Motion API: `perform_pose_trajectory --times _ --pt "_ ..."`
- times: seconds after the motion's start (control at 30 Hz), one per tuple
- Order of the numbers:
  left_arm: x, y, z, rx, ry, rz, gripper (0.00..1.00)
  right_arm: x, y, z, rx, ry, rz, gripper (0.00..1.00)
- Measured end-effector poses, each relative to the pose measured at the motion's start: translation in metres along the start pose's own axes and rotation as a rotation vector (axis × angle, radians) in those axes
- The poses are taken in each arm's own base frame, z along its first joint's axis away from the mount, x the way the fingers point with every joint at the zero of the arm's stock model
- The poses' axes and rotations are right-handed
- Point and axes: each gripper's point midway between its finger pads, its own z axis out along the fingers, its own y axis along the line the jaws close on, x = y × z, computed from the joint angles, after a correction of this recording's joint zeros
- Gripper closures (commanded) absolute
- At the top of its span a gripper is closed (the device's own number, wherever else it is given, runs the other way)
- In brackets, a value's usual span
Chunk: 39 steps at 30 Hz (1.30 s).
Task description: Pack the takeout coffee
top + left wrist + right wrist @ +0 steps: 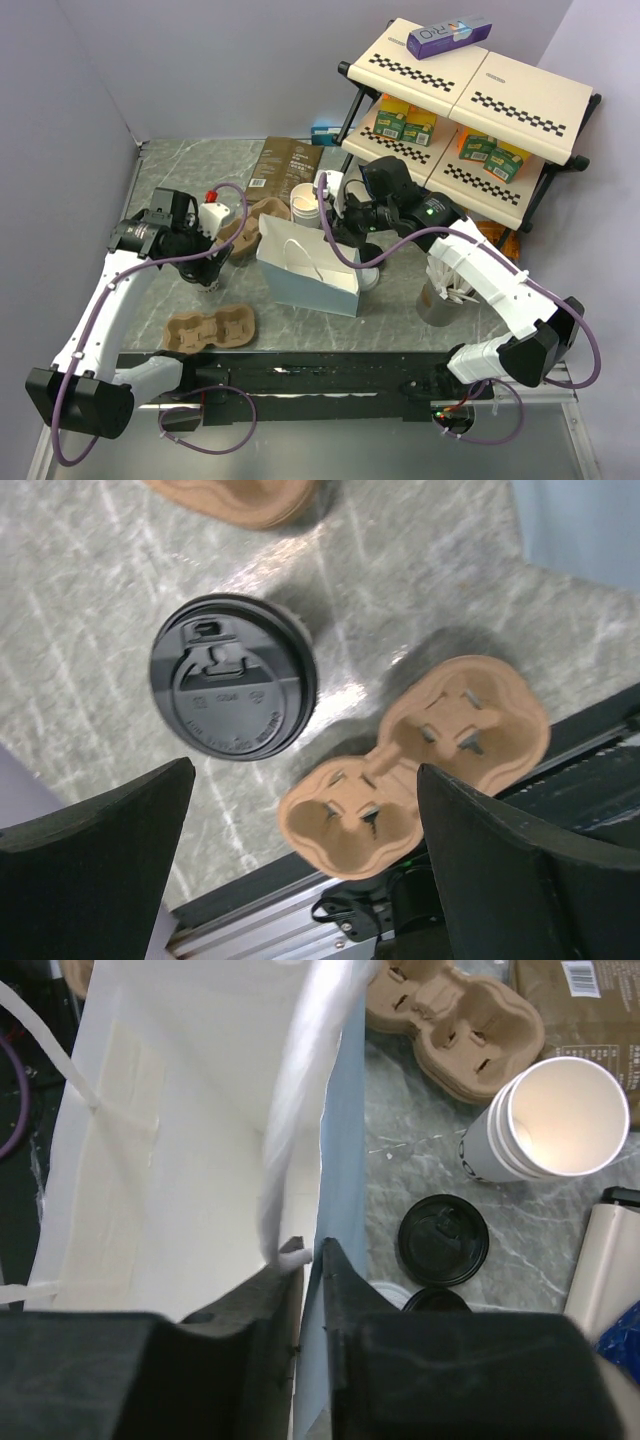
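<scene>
The left gripper is going to turn next and move back and down onto the front cup carrier's middle ridge [214,327] [382,761], because this narrow strip between the wells fits between its open fingers.
A white takeout cup with a black lid [233,690] stands on the table; the left wrist view looks down on its lid. In the top view it [210,287] is mostly hidden under my left gripper [203,262]. My left gripper [300,880] is open and empty, above the cup and a little to its side. My right gripper [340,232] is shut on the far top edge of the white and light-blue paper bag [305,270], one finger inside and one outside the wall [305,1260]. The bag's inside [170,1140] looks empty.
A brown pulp cup carrier [210,330] lies near the front edge and another [255,225] behind the bag. A stack of lidless white cups [555,1120], two loose black lids [443,1240], a dark coffee pouch [285,165], a metal cup [440,300] and a shelf rack [470,110] stand around.
</scene>
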Motion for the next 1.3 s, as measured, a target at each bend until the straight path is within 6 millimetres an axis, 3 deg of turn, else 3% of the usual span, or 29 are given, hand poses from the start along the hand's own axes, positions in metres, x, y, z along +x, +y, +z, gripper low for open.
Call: perform_pose_trajectory --times 0.37,0.63,0.7,0.8,0.9,1.07,1.3 --pt "0.014 0.016 -0.008 -0.077 0.043 0.035 0.01 -0.001 -0.004 0.002 0.019 0.0 0.013 1.0" --pt "0.04 -0.023 -0.017 0.135 0.044 0.227 0.07 0.001 0.0 0.002 -0.003 0.005 0.01 1.0" --pt "0.058 -0.031 -0.015 0.164 0.06 0.27 0.14 0.002 0.0 0.002 -0.004 0.007 0.011 1.0" --pt "0.09 -0.043 -0.005 0.225 0.125 0.329 0.17 0.002 0.0 0.002 -0.004 0.008 0.011 1.0" --pt "0.111 -0.052 0.006 0.285 0.164 0.383 0.2 0.003 0.001 0.001 -0.006 0.011 0.004 1.0" --pt "0.119 -0.055 0.013 0.318 0.147 0.485 0.29 0.005 0.004 0.001 -0.03 0.016 -0.012 1.0" --pt "0.124 -0.057 0.034 0.37 0.136 0.579 0.34 0.005 0.0 -0.005 -0.04 0.003 -0.016 1.0"
